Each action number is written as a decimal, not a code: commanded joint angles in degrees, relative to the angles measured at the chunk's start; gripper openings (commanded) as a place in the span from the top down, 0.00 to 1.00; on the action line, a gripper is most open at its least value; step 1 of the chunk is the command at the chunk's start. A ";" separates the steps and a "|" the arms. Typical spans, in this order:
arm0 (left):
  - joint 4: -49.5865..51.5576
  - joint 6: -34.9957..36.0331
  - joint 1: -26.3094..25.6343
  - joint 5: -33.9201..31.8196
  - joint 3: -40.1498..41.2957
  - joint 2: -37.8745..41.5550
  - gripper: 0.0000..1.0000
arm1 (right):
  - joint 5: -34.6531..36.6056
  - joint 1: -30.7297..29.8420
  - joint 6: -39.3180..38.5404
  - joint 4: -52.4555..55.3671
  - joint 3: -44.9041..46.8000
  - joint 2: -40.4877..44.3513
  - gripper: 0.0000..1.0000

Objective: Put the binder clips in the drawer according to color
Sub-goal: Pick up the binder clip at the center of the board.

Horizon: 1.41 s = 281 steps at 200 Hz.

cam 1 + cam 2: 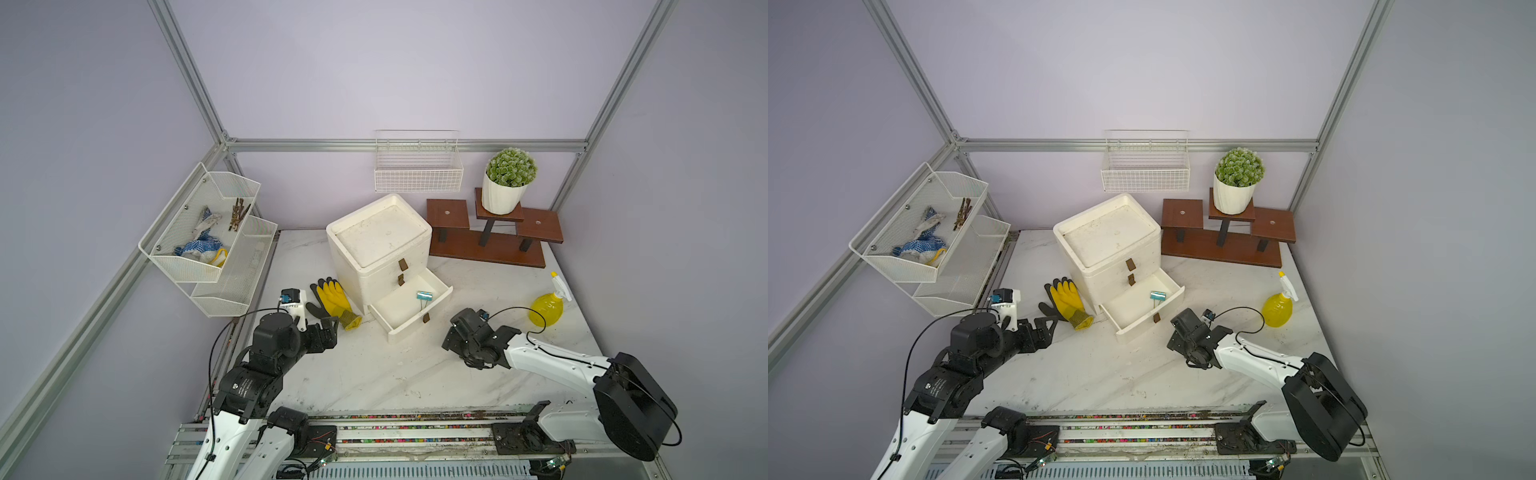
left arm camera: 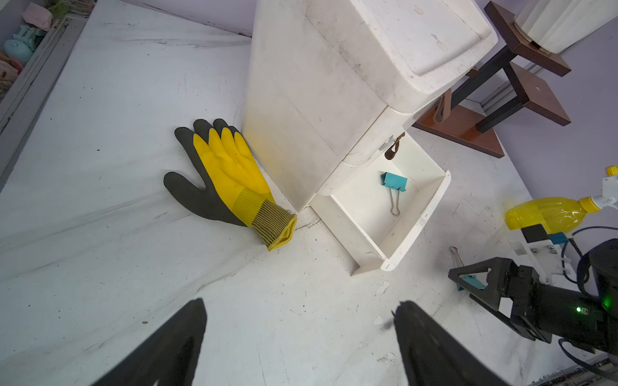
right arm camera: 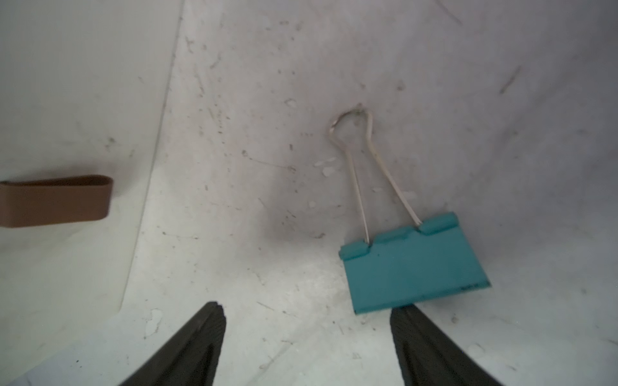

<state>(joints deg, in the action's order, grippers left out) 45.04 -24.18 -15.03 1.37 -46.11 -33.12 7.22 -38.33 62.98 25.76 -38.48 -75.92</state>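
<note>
My right gripper shifts away from the drawer next, turning slightly, to straddle the teal clip's body, since it lies beside the fingertip farther from the drawer.
The white drawer chest stands mid-table with its bottom drawer pulled out. One teal binder clip lies inside it. A second teal binder clip lies flat on the table by the drawer's front. My right gripper hangs open right over it, and the clip's body lies against one fingertip, off the gap's middle. My left gripper is open and empty over bare table near the glove.
A yellow and black glove lies left of the chest. A yellow spray bottle stands at the right, a wooden stand with a potted plant behind. Wire baskets hang at the left and on the back wall.
</note>
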 commanded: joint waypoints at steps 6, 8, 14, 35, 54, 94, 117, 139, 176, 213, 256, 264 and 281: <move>-2.48 1.20 0.22 0.74 0.59 0.69 0.08 | 5.74 -0.12 -5.66 9.13 -1.11 3.84 0.12; -2.47 1.23 0.18 0.74 0.60 0.63 0.08 | 6.26 -0.09 -5.98 10.32 -1.21 4.07 0.12; -2.50 1.22 0.20 0.83 0.69 0.52 0.08 | 7.69 -0.16 -6.92 12.90 -1.33 4.71 0.11; -2.61 1.19 0.18 1.04 0.69 0.19 0.08 | 12.62 -0.08 -8.78 18.29 -0.20 5.88 0.08; -2.70 1.17 0.18 1.09 0.75 0.06 0.08 | 13.22 0.81 -12.38 17.07 -0.36 4.43 0.07; -2.59 1.28 0.18 1.01 0.74 0.21 0.08 | 10.56 1.06 -20.77 15.76 -8.61 -8.28 0.07; -2.65 1.25 0.22 0.92 0.75 0.20 0.08 | 9.19 1.16 -22.02 12.97 -8.18 -10.04 0.07; -2.59 1.25 0.17 0.92 0.72 0.34 0.08 | 8.44 1.92 -21.58 12.61 -7.20 -10.38 0.10; -2.59 1.27 0.22 1.00 0.71 0.14 0.08 | 6.90 2.18 -21.49 10.99 -5.58 -11.31 0.19; -2.59 1.25 0.18 0.93 0.74 0.33 0.08 | 7.89 2.59 -22.04 10.28 -5.41 -11.97 0.29; -2.62 1.24 0.18 1.00 0.75 0.18 0.08 | 7.21 3.03 -22.34 9.81 -5.04 -11.68 0.51; -2.60 1.25 0.18 0.94 0.67 0.11 0.08 | 7.15 3.02 -22.14 10.02 -4.99 -10.76 0.56; -2.59 1.24 0.17 0.92 0.72 0.01 0.08 | 7.62 2.91 -21.99 11.22 -5.81 -8.37 0.68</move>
<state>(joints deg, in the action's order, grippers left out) 44.60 -24.18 -15.03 1.74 -46.00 -33.01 14.26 -35.64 40.97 35.48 -44.53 -86.67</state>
